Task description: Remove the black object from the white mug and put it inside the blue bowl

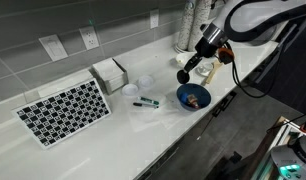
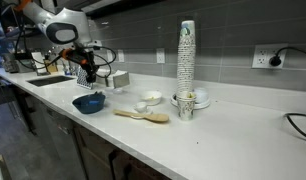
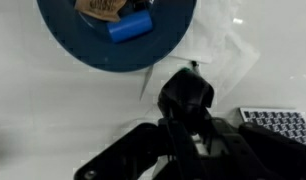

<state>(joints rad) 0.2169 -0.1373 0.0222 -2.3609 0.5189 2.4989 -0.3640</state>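
My gripper moves the black object across over the blue bowl's open middle next and releases it there, since the object still hangs outside the bowl's rim.
The blue bowl (image 1: 193, 96) sits near the counter's front edge and shows in both exterior views (image 2: 89, 102). In the wrist view the blue bowl (image 3: 63, 40) lies at the top, holding a small blue piece (image 3: 128, 27) and a brown item (image 3: 101, 8). My gripper (image 1: 183, 75) hangs just above and beside the bowl, shut on the black object (image 3: 185, 92), which is clear of the counter. A white mug (image 2: 151, 98) stands further along the counter, apart from the gripper.
A black-and-white checkered mat (image 1: 63, 110) and a white box (image 1: 111, 72) lie past the mug. A marker (image 1: 145, 102) and a wooden spoon (image 2: 143, 116) lie on the counter. A tall stack of cups (image 2: 187, 55) stands by the wall.
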